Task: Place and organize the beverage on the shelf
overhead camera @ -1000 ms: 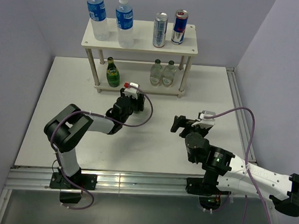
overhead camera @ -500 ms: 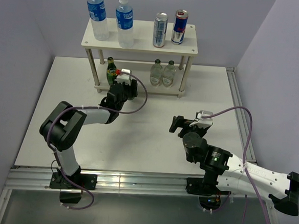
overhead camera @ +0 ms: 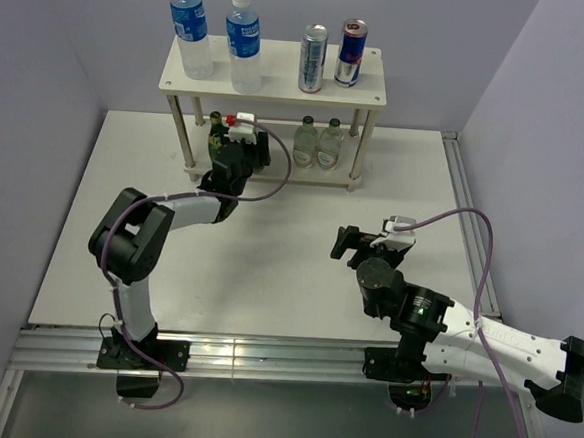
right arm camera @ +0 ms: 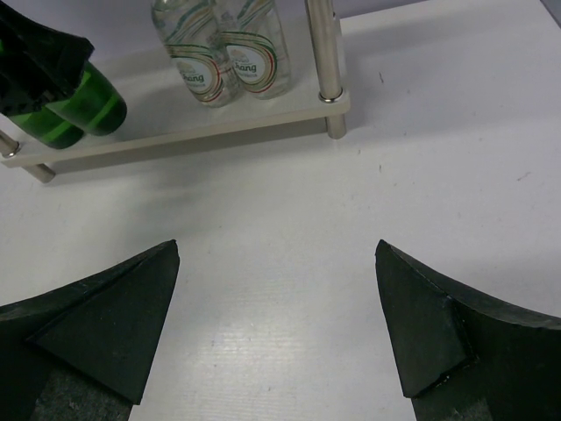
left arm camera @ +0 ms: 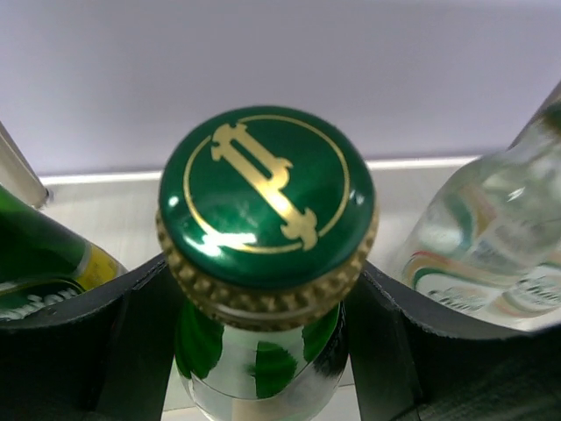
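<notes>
My left gripper lowers slightly toward the lower level's board and opens next, since the bottle is already between the second green bottle and the clear ones.
The shelf [overhead camera: 282, 80] stands at the back. Two blue-labelled plastic bottles [overhead camera: 190, 31] and two cans [overhead camera: 313, 58] stand on its top board. My left gripper [overhead camera: 238, 153] is shut on the neck of a green glass bottle [left arm camera: 267, 197] with a green and gold cap, at the lower tier. A second green bottle [overhead camera: 216, 126] stands just left of it; it also shows in the left wrist view [left arm camera: 35, 263]. My right gripper [overhead camera: 356, 242] is open and empty over the table, short of the shelf; its own view [right arm camera: 276, 324] shows both green bottles [right arm camera: 88, 110].
Two clear glass bottles [overhead camera: 317, 144] with striped labels stand on the right half of the lower tier [right arm camera: 175, 136]; one is close to my left gripper's right side [left arm camera: 491, 237]. Silver metal shelf legs [right arm camera: 323, 53] stand at the corners. Walls close the back and sides.
My left gripper has carried the green bottle away from me, from the open table up to the lower tier beside the other green bottle. The right arm has hardly moved.
</notes>
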